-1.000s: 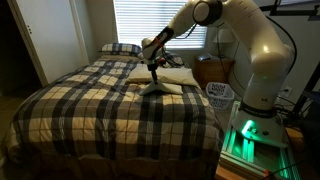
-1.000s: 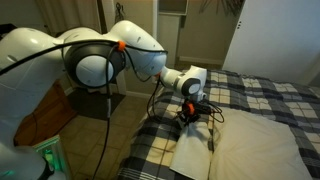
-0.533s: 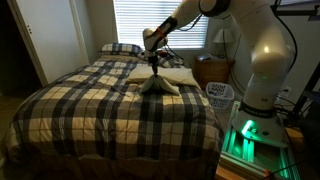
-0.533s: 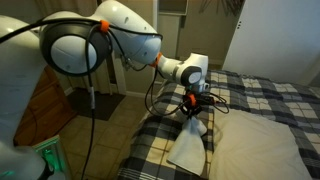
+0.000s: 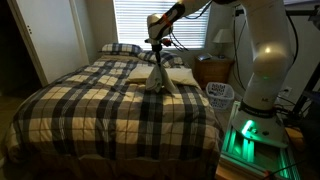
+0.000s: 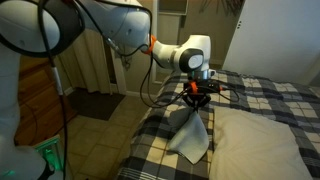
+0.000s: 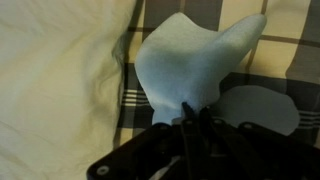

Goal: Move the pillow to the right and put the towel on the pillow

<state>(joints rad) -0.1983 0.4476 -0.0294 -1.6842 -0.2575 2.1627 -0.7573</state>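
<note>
I will raise my gripper, carry the towel across above the pillow's middle point(image 6: 258, 148) point(image 7: 58, 85), then lower it and let go, because the towel hangs over the plaid bed beside the pillow.
My gripper point(image 5: 157, 48) point(image 6: 196, 92) point(image 7: 190, 112) is shut on the towel, an off-white limp cloth point(image 5: 157, 78) point(image 6: 191, 131) point(image 7: 185, 62) that hangs down from the fingers in a cone. Its lower end still touches the plaid bed. The pale cream pillow point(image 5: 176, 73) point(image 6: 258, 142) point(image 7: 60, 80) lies flat on the bed right beside the hanging towel. In the wrist view the towel fills the middle and the pillow the left side.
A plaid-covered pillow point(image 5: 120, 48) lies at the head of the bed by the window. A wooden nightstand point(image 5: 211, 70) and a white bin point(image 5: 221, 94) stand beside the bed. The robot base point(image 5: 252, 125) glows green. A wooden dresser point(image 6: 40, 110) is near the bed edge.
My gripper has risen with the towel pinched in it. The towel went from lying spread on the bed to hanging stretched in a cone.
</note>
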